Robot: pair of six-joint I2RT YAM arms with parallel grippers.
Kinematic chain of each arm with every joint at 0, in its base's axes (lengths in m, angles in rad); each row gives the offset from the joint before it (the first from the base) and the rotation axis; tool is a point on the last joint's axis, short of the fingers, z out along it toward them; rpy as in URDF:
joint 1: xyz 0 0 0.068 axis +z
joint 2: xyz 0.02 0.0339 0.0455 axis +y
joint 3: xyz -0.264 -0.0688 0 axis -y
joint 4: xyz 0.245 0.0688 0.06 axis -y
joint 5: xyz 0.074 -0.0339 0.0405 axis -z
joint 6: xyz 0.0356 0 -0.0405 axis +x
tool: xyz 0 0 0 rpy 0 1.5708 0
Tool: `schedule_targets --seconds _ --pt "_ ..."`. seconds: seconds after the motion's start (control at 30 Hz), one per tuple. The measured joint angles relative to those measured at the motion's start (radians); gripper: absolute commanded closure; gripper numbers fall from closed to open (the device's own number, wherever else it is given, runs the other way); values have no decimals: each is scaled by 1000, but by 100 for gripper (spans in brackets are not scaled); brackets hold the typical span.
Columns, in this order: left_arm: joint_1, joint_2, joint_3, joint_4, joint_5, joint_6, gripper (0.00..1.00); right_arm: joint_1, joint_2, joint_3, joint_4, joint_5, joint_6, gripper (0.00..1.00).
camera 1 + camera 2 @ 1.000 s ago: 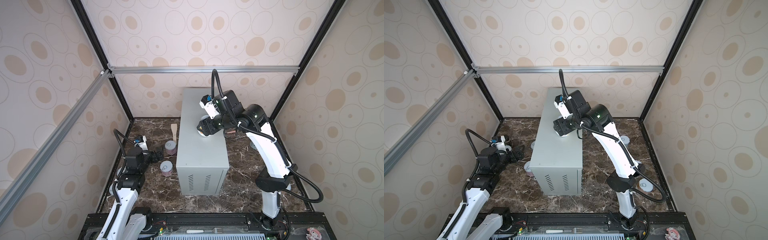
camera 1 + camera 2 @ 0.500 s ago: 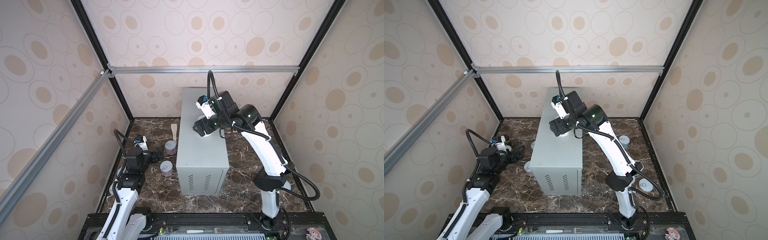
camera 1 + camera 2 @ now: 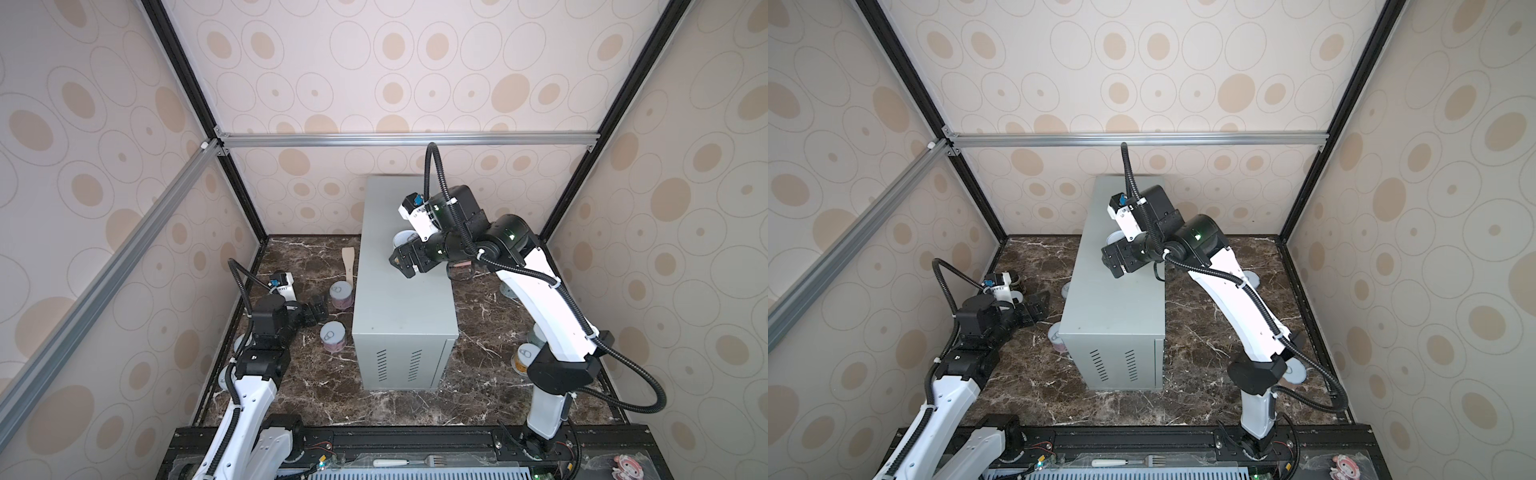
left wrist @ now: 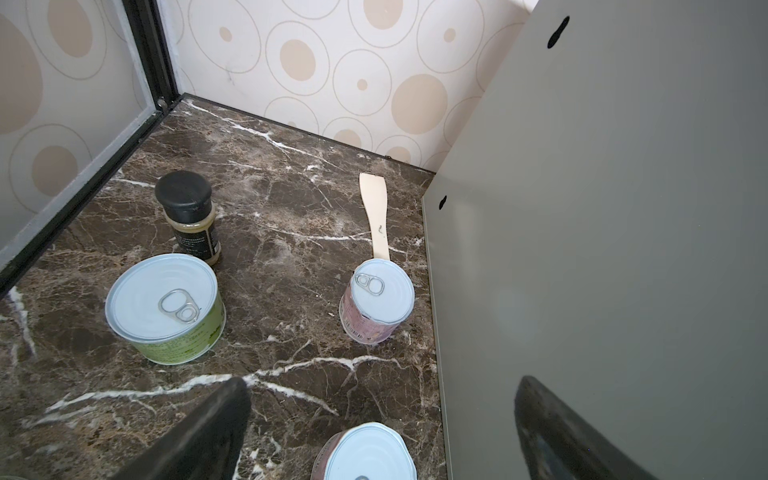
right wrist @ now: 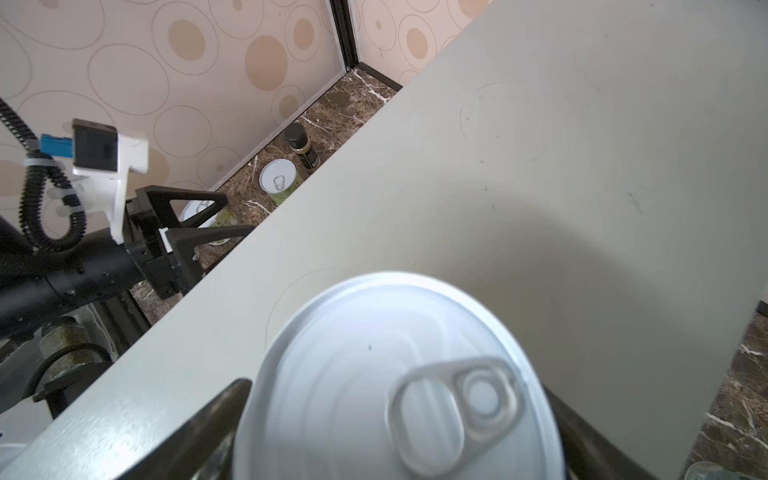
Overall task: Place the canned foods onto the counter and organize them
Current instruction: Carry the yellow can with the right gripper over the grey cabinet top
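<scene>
I need to lower my right gripper with its fingers spread around the sides of the silver-lidded can (image 3: 404,237) (image 5: 395,374) below it, because the can's lid is already between them.
The counter (image 3: 403,307) is a tall light-grey metal box in the middle of the marble floor. A silver-lidded can (image 5: 395,374) stands on its top, towards the back (image 3: 401,240). My right gripper (image 5: 399,399) is open, its fingers spread on either side of that can. My left gripper (image 4: 382,415) is open and low on the left of the counter, above a pink can (image 4: 370,453). Another pink can (image 4: 380,301) and a green can (image 4: 164,309) stand farther on. In a top view both pink cans (image 3: 341,294) (image 3: 332,336) sit beside the counter's left wall.
A dark-capped bottle (image 4: 189,216) and a wooden spatula (image 4: 374,216) lie on the floor at the back left. An orange-labelled can (image 3: 524,358) stands by the right arm's base. Patterned walls and a black frame close in the space.
The right gripper's jaws have widened around the can on the counter. The left arm has not moved.
</scene>
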Motion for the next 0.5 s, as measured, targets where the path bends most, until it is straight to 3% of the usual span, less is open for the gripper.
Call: schedule_targets --seconds 0.27,0.5 --pt "0 0 0 0 -1 0 1 5 -201 -341 185 -24 16 11" --pt "0 10 0 -1 -5 0 1 5 -227 -440 294 -19 27 23"
